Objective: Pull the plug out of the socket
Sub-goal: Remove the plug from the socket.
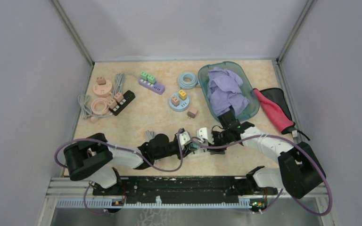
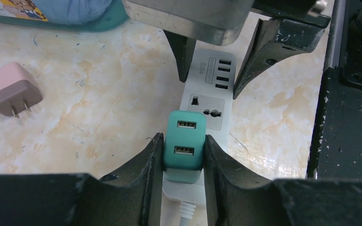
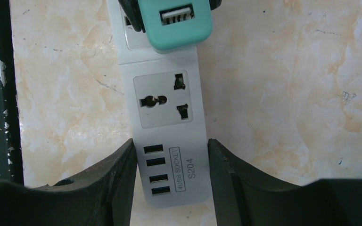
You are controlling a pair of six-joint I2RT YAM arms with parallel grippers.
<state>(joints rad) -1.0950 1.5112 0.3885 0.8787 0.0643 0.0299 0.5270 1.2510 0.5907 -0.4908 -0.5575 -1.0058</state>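
My left gripper pulls the teal plug upward next, carries it outward, then lowers and releases it on bare tabletop near the pink plug.
A white power strip (image 3: 169,108) marked "4USB SOCKET S204" lies on the marbled table. A teal two-port USB plug (image 2: 184,141) is held above the strip at its cable end and also shows in the right wrist view (image 3: 176,23). My left gripper (image 2: 184,153) is shut on the plug's two sides. My right gripper (image 3: 172,174) is shut on the strip's USB end, a finger against each long side. In the top view the left gripper (image 1: 187,141) and the right gripper (image 1: 208,138) meet nose to nose at the near middle, hiding most of the strip.
A loose pink plug (image 2: 10,89) lies behind the strip. A teal basin with purple cloth (image 1: 228,89) stands behind the right arm. Other strips, round sockets and coiled cables (image 1: 151,84) lie at the back left. A black rail (image 1: 179,183) runs along the near edge.
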